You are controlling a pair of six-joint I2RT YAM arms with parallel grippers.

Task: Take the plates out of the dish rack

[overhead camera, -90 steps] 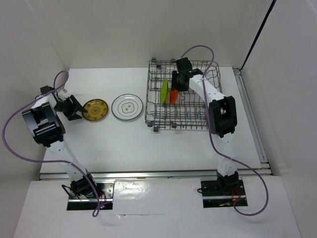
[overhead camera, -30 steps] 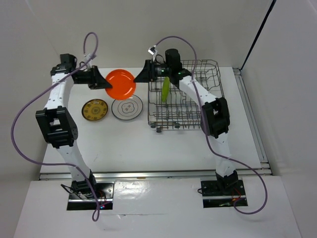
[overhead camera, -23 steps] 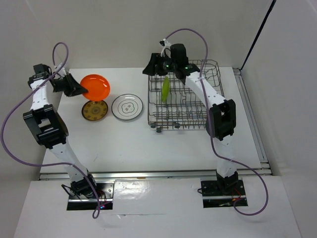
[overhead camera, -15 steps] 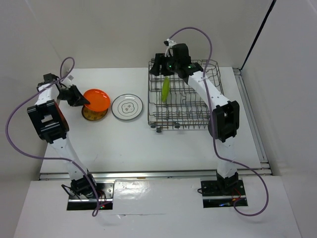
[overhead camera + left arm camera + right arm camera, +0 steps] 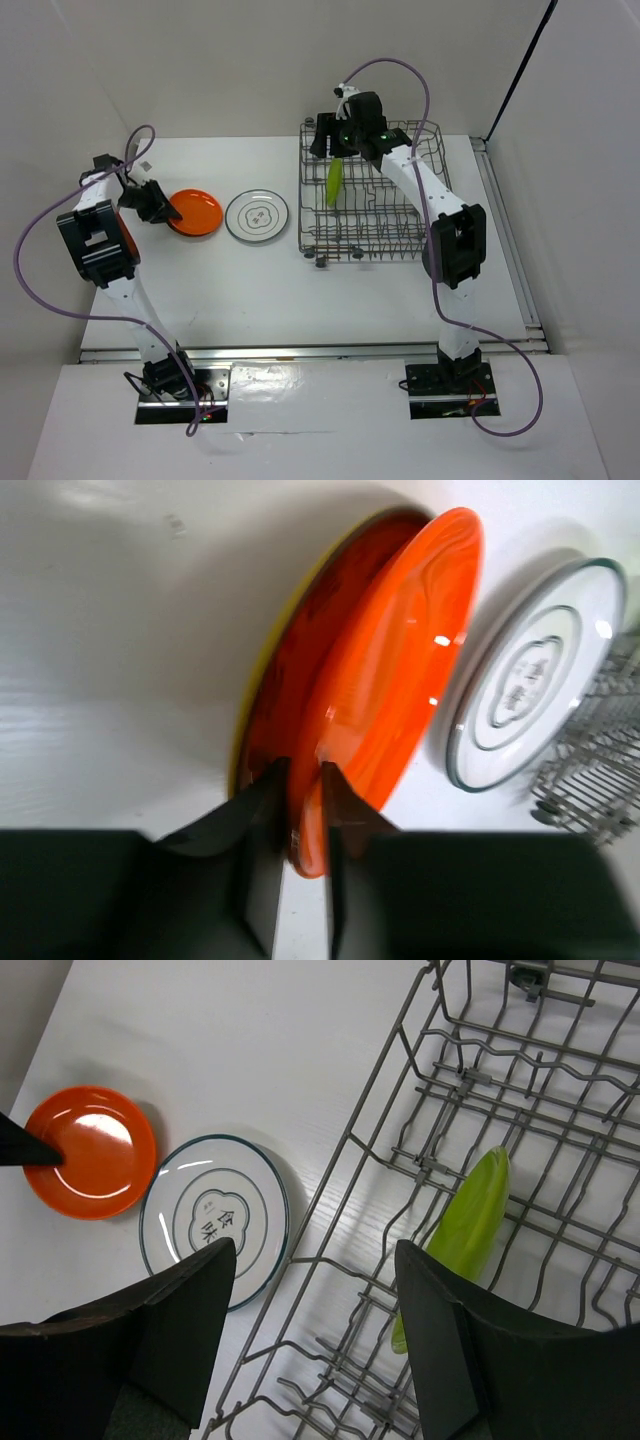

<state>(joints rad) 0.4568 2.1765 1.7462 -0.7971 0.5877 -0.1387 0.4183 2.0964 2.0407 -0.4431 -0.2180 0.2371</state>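
I will shift and turn my right gripper so its fingers go on both sides of the lime green plate (image 5: 333,182), which is slanted under one finger. Then I will lower it to the plate's upper rim.
The orange plate (image 5: 197,212) lies on top of the patterned yellow-brown plate (image 5: 258,680) at the table's left, covering nearly all of it. My left gripper (image 5: 300,770) is closed narrowly on the orange plate's near rim (image 5: 305,845). The white plate with a grey line drawing (image 5: 257,215) lies flat just to the right. A lime green plate (image 5: 333,182) stands on edge in the dish rack (image 5: 395,225). My right gripper (image 5: 325,135) hovers open above the rack's far left corner, empty, with the lime green plate (image 5: 465,1225) below its right finger.
White walls close in the table at the back and the left, near my left arm (image 5: 95,235). The rack's wire tines (image 5: 470,1080) rise under my right gripper. A metal rail (image 5: 505,250) runs along the table's right edge.
My left arm has carried the orange plate down from mid-air and laid it on the yellow-brown plate. My right gripper has drawn back over the rack's far left corner, still open.
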